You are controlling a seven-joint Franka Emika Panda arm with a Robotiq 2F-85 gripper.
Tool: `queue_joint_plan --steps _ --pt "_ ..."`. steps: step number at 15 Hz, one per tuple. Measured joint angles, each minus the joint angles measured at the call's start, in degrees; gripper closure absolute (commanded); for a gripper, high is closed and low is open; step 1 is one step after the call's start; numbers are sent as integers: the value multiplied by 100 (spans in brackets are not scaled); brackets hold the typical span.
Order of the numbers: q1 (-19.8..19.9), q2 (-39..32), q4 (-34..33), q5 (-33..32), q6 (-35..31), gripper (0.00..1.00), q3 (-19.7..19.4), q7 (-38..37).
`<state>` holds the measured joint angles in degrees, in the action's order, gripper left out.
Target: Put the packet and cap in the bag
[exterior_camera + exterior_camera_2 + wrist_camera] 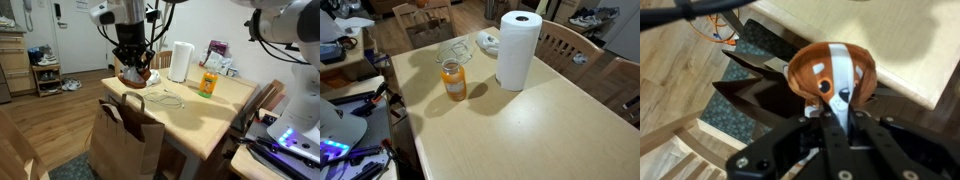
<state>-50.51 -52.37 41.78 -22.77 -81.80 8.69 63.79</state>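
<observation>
I should next turn my gripper and lower it to the brown paper bag's opening (pixel 131 114) below it to let go of the plush dog toy (pixel 133 74), because the plush dog toy is still hanging above the bag's rim.
My gripper (pixel 132 62) is shut on the red-orange and white plush dog toy (pixel 133 74) and holds it in the air beyond the table's edge, above the open top of the tall brown paper bag (pixel 128 130). In the wrist view the plush dog toy (pixel 830 75) hangs from my closed fingers (pixel 835 120), with the bag's dark opening (pixel 745 95) below and to the left. The whitish cap (pixel 487 42) lies on the table behind the paper-towel roll. The gripper is out of the second exterior view.
A white paper-towel roll (pixel 180 60) (pixel 518 50) and an orange juice bottle (pixel 207 83) (pixel 453 80) stand on the wooden table (pixel 200 110). A white wiry item (pixel 455 50) lies near the cap. Wooden chairs (pixel 570 45) surround the table.
</observation>
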Motion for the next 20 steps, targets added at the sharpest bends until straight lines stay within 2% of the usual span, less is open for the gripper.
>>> queue_joint_plan --steps 12,19,20 --pt "267 -614 -527 1180 596 97 299 1999" --pt "586 -962 -941 1633 1001 97 439 3597" --pt "583 -1014 -984 1676 1134 90 464 3727"
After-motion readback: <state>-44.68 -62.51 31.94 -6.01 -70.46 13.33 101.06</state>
